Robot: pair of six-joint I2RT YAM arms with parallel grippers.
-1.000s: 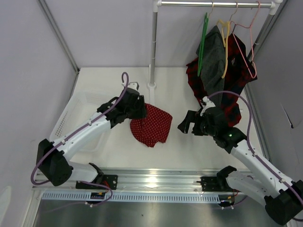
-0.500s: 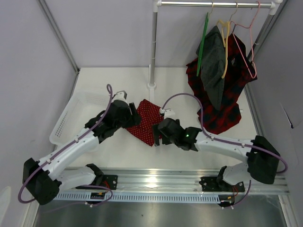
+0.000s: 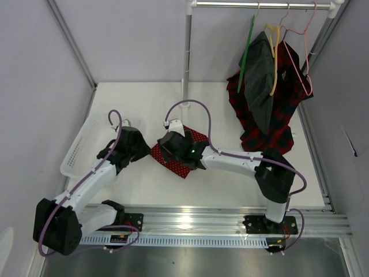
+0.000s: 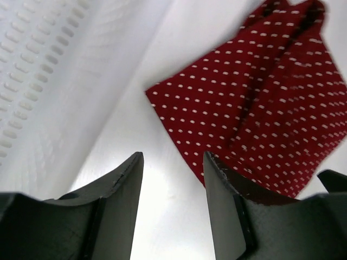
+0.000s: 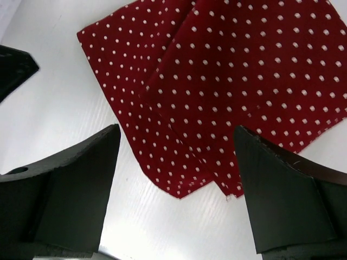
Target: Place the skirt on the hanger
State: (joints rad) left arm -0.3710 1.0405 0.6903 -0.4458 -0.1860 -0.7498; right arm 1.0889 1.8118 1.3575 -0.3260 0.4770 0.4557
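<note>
The skirt's crease by its near corner [image 3: 183,167] [image 5: 191,156] lies below my right gripper and runs between its open fingers, so the gripper will move down onto it next.
The red polka-dot skirt [image 3: 183,166] lies flat on the white table, partly under my right arm. It also shows in the left wrist view [image 4: 260,103] and the right wrist view [image 5: 238,81]. My left gripper [image 3: 145,152] [image 4: 173,162] is open and empty, just left of the skirt's left corner. My right gripper [image 3: 168,151] [image 5: 176,135] is open and empty, hovering over the skirt's near-left edge. The green hanger [image 3: 248,52] hangs bare from the rail at the back right, far from both grippers.
A white basket [image 3: 78,151] [image 4: 43,76] stands left of the left gripper. The rack's pole [image 3: 185,57] rises behind the skirt. A grey garment [image 3: 259,75] on a yellow hanger [image 3: 274,52], a red-and-black plaid garment [image 3: 271,130] and a pink hanger [image 3: 300,55] hang beside the green hanger.
My right arm has swung left across the table to above the skirt. My left gripper has drawn back to the left, off the skirt. The skirt has shifted a little left.
</note>
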